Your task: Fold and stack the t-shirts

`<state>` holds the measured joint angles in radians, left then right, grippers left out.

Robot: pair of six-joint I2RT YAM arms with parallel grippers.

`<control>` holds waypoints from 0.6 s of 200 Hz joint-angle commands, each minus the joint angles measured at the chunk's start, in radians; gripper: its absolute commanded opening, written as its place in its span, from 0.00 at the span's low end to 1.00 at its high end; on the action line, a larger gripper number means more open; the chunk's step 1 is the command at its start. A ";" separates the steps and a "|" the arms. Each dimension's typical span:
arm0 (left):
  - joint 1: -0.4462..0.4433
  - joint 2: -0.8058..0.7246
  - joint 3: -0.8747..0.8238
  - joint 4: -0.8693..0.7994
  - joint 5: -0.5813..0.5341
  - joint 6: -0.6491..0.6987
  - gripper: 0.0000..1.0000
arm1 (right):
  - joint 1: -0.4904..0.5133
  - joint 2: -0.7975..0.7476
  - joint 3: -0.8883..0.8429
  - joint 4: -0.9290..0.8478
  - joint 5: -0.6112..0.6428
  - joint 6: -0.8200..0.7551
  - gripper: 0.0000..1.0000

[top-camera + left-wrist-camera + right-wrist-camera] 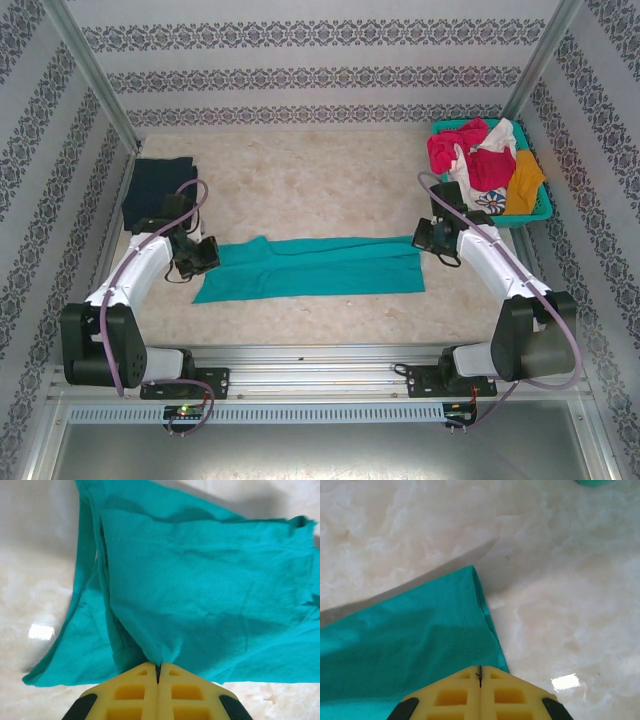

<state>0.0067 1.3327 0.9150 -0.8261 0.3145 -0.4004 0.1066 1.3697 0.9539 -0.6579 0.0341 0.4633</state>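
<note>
The t-shirt's hem goes down and back with my right gripper onto the folded t-shirt's uncovered near layer (414,273) next, and my right gripper releases the hem there.
A teal t-shirt (310,268) lies as a long folded strip across the middle of the table. My left gripper (205,255) is at its left end. In the left wrist view the yellow fingers (130,695) are shut on a pinch of the teal t-shirt (200,590), which tents up to the jaws. My right gripper (425,238) is at the strip's far right corner, shut on the hem of the teal t-shirt (410,640), whose edge casts a shadow on the table. A folded dark navy t-shirt (158,185) lies at the back left.
A teal lattice basket (545,205) stands at the back right, holding magenta (465,150), white (500,135) and orange (525,180) shirts. Patterned walls close in the table on three sides. Bare marbled tabletop (320,190) stretches behind the teal strip.
</note>
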 commanded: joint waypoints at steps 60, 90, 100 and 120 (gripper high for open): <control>-0.007 0.062 -0.075 0.007 -0.063 0.001 0.00 | -0.015 -0.046 -0.108 -0.048 0.010 -0.003 0.00; -0.007 0.085 -0.070 -0.006 -0.102 0.002 0.00 | -0.015 -0.036 -0.152 -0.026 -0.003 0.023 0.00; -0.007 0.089 -0.070 -0.004 -0.105 -0.003 0.00 | -0.015 -0.030 -0.164 -0.015 -0.009 0.031 0.00; -0.007 0.098 -0.073 -0.004 -0.114 -0.008 0.00 | -0.015 -0.007 -0.183 0.001 -0.006 0.041 0.00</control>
<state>0.0067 1.4139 0.8463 -0.8227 0.2466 -0.4004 0.1062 1.3376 0.7971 -0.6746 0.0319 0.4755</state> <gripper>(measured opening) 0.040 0.044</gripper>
